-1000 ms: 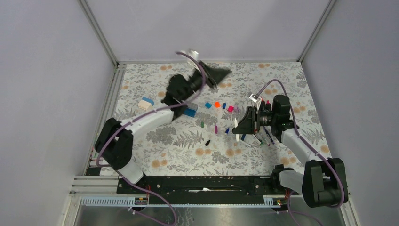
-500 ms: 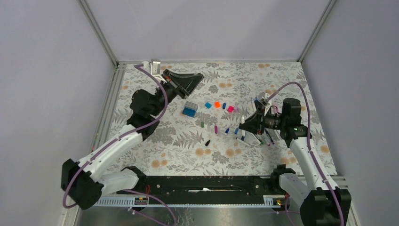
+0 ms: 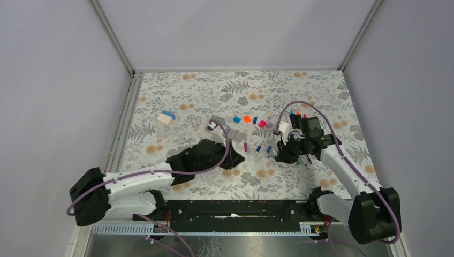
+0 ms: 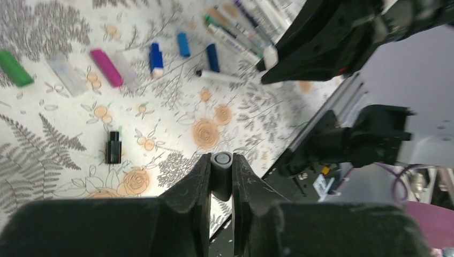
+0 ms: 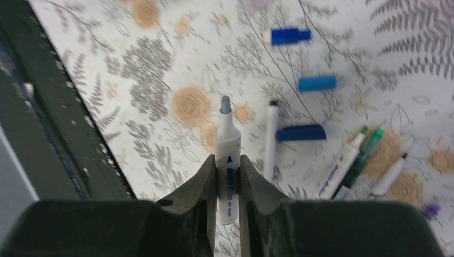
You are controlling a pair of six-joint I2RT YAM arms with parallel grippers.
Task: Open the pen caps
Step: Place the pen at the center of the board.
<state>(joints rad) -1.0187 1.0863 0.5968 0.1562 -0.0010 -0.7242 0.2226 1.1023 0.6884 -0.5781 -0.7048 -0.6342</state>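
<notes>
My left gripper lowers onto the open cloth [image 4: 159, 139] beside the black cap next and releases the grey cap [image 4: 221, 172] there, since it is already off the white pen.
My left gripper [image 4: 220, 158] is shut on a small grey pen cap [image 4: 221, 172], held low over the near middle of the table [image 3: 238, 159]. My right gripper [image 5: 227, 160] [image 3: 278, 155] is shut on an uncapped white pen [image 5: 226, 131] with a grey tip, a little right of the left gripper. Loose caps lie on the floral cloth: a black one [image 4: 113, 147], a green one [image 4: 15, 68], a magenta one [image 4: 105, 67], and blue ones [image 5: 317, 83] [image 5: 289, 36]. Orange [image 3: 247, 118] and pink [image 3: 262, 123] caps lie farther back.
Several uncapped pens [image 5: 348, 160] lie in a heap under and right of my right gripper, and one white pen [image 5: 271, 139] lies apart. A white-and-blue block [image 3: 167, 118] sits at the back left. The black front rail [image 3: 235, 206] runs along the near edge.
My left arm has swung from high over the back of the table down to the near middle, cap still held. My right gripper has turned and lowered slightly with its pen.
</notes>
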